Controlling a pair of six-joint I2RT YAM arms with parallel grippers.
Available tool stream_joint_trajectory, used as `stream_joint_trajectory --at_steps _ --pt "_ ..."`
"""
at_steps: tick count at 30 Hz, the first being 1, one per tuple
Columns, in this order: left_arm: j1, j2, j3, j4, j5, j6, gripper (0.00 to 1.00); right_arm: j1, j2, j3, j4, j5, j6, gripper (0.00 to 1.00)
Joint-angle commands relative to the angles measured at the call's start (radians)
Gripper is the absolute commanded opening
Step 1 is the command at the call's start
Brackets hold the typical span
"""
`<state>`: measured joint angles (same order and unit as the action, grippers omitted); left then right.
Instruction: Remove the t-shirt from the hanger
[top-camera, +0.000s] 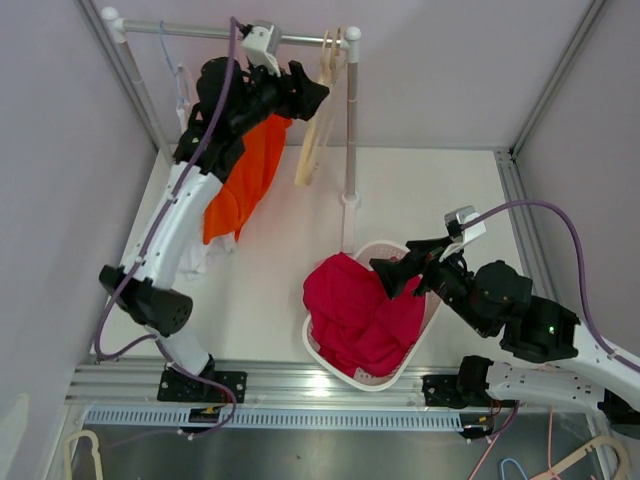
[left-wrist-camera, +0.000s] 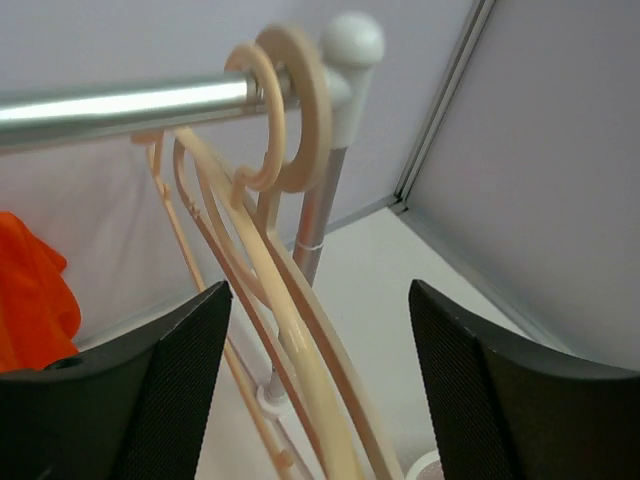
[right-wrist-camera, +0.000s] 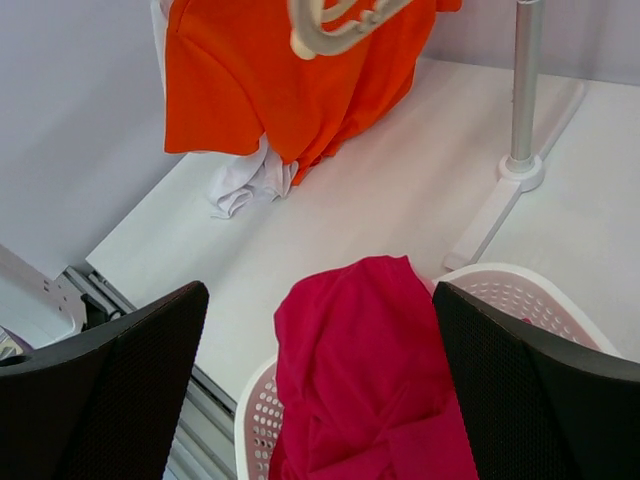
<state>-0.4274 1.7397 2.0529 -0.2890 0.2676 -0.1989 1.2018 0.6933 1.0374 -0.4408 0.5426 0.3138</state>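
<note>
The cream hangers ahead are empty, so next my left gripper needs to move along the bar (top-camera: 200, 30) to the orange t-shirt's hanger, to the left in the top view.
An orange t-shirt (top-camera: 245, 180) hangs below the rail (top-camera: 200, 30); my left arm hides whatever hanger it is on. To its right, two empty cream hangers (top-camera: 318, 120) hook over the rail end. My left gripper (top-camera: 312, 95) is up beside them. In the left wrist view the left gripper (left-wrist-camera: 318, 292) stands open, with the cream hangers (left-wrist-camera: 300, 110) ahead between its fingers, untouched, and the orange t-shirt (left-wrist-camera: 30, 290) at left. A red t-shirt (top-camera: 360, 310) lies in the white basket (top-camera: 372, 381). My right gripper (top-camera: 395, 275) hovers open over it, seen as right gripper (right-wrist-camera: 320, 290) above the red t-shirt (right-wrist-camera: 370, 380).
The rack's upright post (top-camera: 351, 120) stands right of the hangers, its foot on the table. A white cloth (top-camera: 195, 260) hangs from the rail, left of the orange t-shirt. Walls close in at left, back and right. Spare hangers (top-camera: 590, 460) lie below the table's front rail.
</note>
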Motion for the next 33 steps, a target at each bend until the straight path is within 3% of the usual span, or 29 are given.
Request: stream_joint_trajectory --at_steps 1,5,8,12,15,19,29,33 --pt "0.025 -0.187 0.007 -0.012 -0.030 0.015 0.77 0.002 0.009 0.024 0.048 -0.023 0.004 1.00" --pt "0.070 -0.247 -0.005 -0.070 -0.109 0.021 0.79 0.004 0.020 0.029 0.050 -0.036 0.005 0.99" --pt "0.105 -0.244 -0.036 -0.056 -0.184 0.068 0.75 0.004 0.023 0.029 0.048 -0.044 0.008 0.99" --pt "0.202 -0.093 0.172 -0.189 -0.180 0.030 0.70 0.004 0.014 0.032 0.045 -0.058 0.015 1.00" --pt "0.213 0.024 0.319 -0.263 -0.199 0.047 0.70 0.004 0.008 0.038 0.042 -0.047 0.007 1.00" --pt "0.213 0.086 0.358 -0.260 -0.211 0.081 0.63 0.004 0.012 0.059 0.022 -0.029 -0.007 0.99" --pt "0.217 0.165 0.362 -0.211 -0.314 0.107 0.66 0.004 -0.001 0.095 -0.019 0.008 -0.030 1.00" --pt "0.217 0.188 0.352 -0.194 -0.321 0.105 0.50 0.001 -0.011 0.078 -0.026 0.028 -0.028 1.00"
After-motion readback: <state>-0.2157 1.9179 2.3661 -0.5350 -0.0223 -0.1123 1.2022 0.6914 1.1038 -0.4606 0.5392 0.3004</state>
